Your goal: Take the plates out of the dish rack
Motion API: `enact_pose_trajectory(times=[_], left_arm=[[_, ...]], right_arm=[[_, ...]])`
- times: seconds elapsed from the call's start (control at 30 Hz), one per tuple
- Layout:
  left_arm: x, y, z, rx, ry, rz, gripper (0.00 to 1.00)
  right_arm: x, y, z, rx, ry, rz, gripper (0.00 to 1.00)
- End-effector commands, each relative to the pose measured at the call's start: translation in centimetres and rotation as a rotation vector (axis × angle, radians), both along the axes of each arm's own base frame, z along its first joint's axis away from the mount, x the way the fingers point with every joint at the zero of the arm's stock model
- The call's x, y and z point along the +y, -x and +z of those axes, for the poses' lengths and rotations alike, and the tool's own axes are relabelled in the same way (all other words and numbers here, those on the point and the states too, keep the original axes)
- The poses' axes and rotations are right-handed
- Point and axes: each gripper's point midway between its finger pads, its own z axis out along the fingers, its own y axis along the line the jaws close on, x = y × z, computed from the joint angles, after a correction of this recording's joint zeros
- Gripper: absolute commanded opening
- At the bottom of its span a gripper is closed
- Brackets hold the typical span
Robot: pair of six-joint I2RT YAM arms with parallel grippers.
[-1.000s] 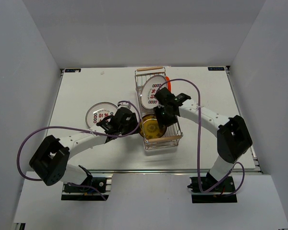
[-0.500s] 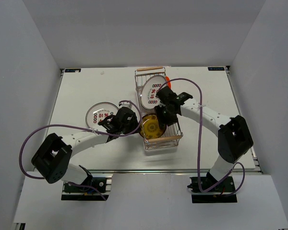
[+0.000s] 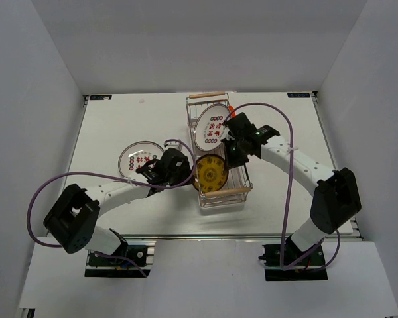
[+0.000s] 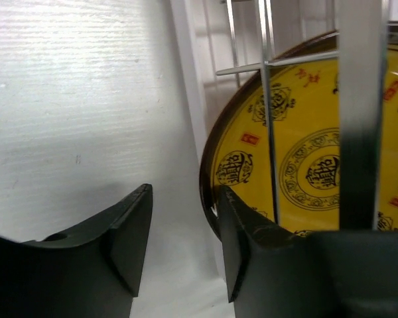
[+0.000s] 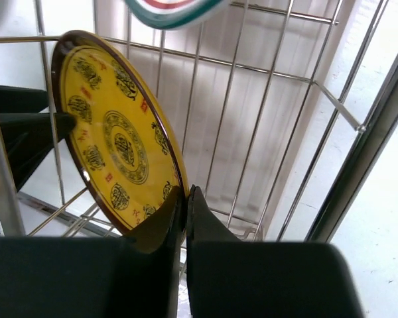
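Note:
The tabletop to the right in the top view is empty, so my right gripper will next rise from the rack point(image 3: 247, 173), move there and lower to release the plate.
The dish rack point(image 3: 247, 173) stands mid-table, a wooden handle at each end. Near its front end the yellow-brown patterned plate point(image 3: 210, 173) stands on edge. My right gripper point(image 3: 228, 158) reaches into the rack and is shut on that plate's rim point(image 5: 160, 142), one finger on its face and one behind it point(image 5: 186, 193). My left gripper point(image 4: 182, 225) is open just outside the rack's left wall, with only table between its fingers; its right finger point(image 4: 235, 238) lies against the yellow plate point(image 4: 318, 165). A white plate with red marks point(image 3: 212, 126) leans further back, an orange-red one point(image 3: 233, 114) behind it.
Another white plate with red marks point(image 3: 138, 158) lies flat on the table left of the rack, beside my left arm. A green-rimmed plate point(image 5: 176, 10) shows at the top edge of the right wrist view. Rack wires point(image 5: 252, 119) run close round the right gripper.
My right gripper has shut on the yellow plate's rim, and the plate now stands more upright. The right arm's elbow has swung right. The left gripper has barely moved.

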Motion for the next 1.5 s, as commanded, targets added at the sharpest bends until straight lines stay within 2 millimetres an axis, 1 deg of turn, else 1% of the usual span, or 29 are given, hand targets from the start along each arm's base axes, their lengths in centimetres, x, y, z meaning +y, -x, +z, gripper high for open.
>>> enact_pose_trajectory(times=[0.0, 0.03, 0.07, 0.1, 0.13, 0.2, 0.33, 0.4, 0.53, 0.57, 0.67, 0.77, 0.83, 0.87, 0.9, 1.0, 1.07, 1.1, 1.17, 1.2, 1.23, 1.3, 1.33, 1.37, 1.4, 1.47], left_arm=[[1.2, -0.1, 0.7, -0.012, -0.041, 0.029, 0.55], [1.3, -0.1, 1.1, -0.024, -0.037, 0.033, 0.58], [1.4, -0.2, 1.4, -0.032, -0.034, 0.036, 0.66], [1.4, -0.3, 2.3, -0.051, -0.024, 0.040, 0.68], [1.6, -0.4, 2.6, -0.066, -0.025, 0.046, 0.71], [1.9, -0.4, 3.6, -0.087, -0.019, 0.055, 0.79], [2.7, -0.6, 5.0, -0.121, -0.024, 0.083, 0.88], [3.1, -0.6, 5.3, -0.132, -0.030, 0.095, 0.98], [4.0, -0.7, 6.2, -0.154, -0.053, 0.126, 0.98], [4.5, -1.0, 6.5, -0.166, -0.073, 0.148, 0.98], [5.9, -0.9, 7.8, -0.180, -0.109, 0.190, 0.98], [7.2, -1.1, 10.0, -0.238, -0.114, 0.242, 0.98], [7.9, -1.3, 11.3, -0.275, -0.117, 0.272, 0.98], [8.3, -1.2, 11.6, -0.280, -0.124, 0.281, 0.98], [8.7, -1.3, 12.5, -0.301, -0.122, 0.299, 0.98], [9.4, -1.2, 13.4, -0.318, -0.129, 0.318, 0.98], [9.8, -1.2, 14.3, -0.333, -0.134, 0.335, 0.98], [9.9, -1.2, 14.6, -0.339, -0.134, 0.337, 0.98], [9.6, -1.2, 15.4, -0.354, -0.117, 0.321, 0.98], [9.4, -1.3, 15.5, -0.358, -0.111, 0.311, 0.98], [9.0, -1.3, 15.8, -0.368, -0.096, 0.291, 0.98], [8.8, -1.5, 16.1, -0.378, -0.096, 0.280, 0.98], [8.7, -1.6, 16.1, -0.376, -0.102, 0.276, 0.98], [8.5, -1.7, 16.4, -0.381, -0.099, 0.272, 0.98], [8.4, -1.8, 16.5, -0.382, -0.104, 0.264, 0.98], [7.9, -2.1, 16.5, -0.378, -0.106, 0.245, 0.98]], right_arm=[[-0.6, -0.3, -0.1, -0.021, 0.014, -0.017, 0.00], [-0.7, -0.4, -0.1, -0.022, 0.016, -0.025, 0.00], [-0.8, -0.5, -0.1, -0.021, 0.015, -0.030, 0.00], [-1.0, -0.6, -0.1, -0.019, 0.015, -0.040, 0.00], [-0.9, -0.6, -0.1, -0.018, 0.014, -0.041, 0.00], [-1.5, -1.2, 0.1, -0.037, 0.031, -0.072, 0.00], [-2.1, -1.7, 0.8, -0.061, 0.034, -0.112, 0.00], [-2.6, -2.0, 1.4, -0.081, 0.036, -0.132, 0.00], [-3.5, -2.5, 2.2, -0.107, 0.041, -0.167, 0.00], [-3.6, -2.4, 2.4, -0.109, 0.039, -0.174, 0.00], [-4.2, -2.8, 3.7, -0.153, 0.035, -0.199, 0.00], [-4.8, -3.3, 5.9, -0.212, 0.021, -0.224, 0.00], [-4.9, -3.6, 7.9, -0.258, -0.015, -0.224, 0.00], [-5.0, -3.6, 8.6, -0.276, -0.023, -0.223, 0.00], [-5.3, -3.7, 10.0, -0.312, -0.030, -0.236, 0.00], [-6.7, -3.7, 12.1, -0.371, -0.023, -0.279, 0.00], [-8.4, -4.0, 14.0, -0.438, -0.015, -0.347, 0.00], [-8.8, -4.3, 14.7, -0.465, -0.028, -0.377, 0.00], [-11.2, -5.0, 15.7, -0.523, -0.012, -0.470, 0.00], [-11.7, -5.1, 16.0, -0.539, -0.010, -0.496, 0.00], [-13.1, -5.7, 16.4, -0.557, 0.001, -0.551, 0.00], [-15.0, -6.3, 16.8, -0.571, 0.000, -0.616, 0.00], [-15.4, -6.6, 17.1, -0.583, -0.010, -0.632, 0.00], [-15.9, -6.7, 16.8, -0.580, -0.005, -0.646, 0.00], [-17.7, -7.2, 16.6, -0.579, 0.010, -0.699, 0.00], [-18.7, -7.5, 16.1, -0.575, 0.002, -0.742, 0.00]])
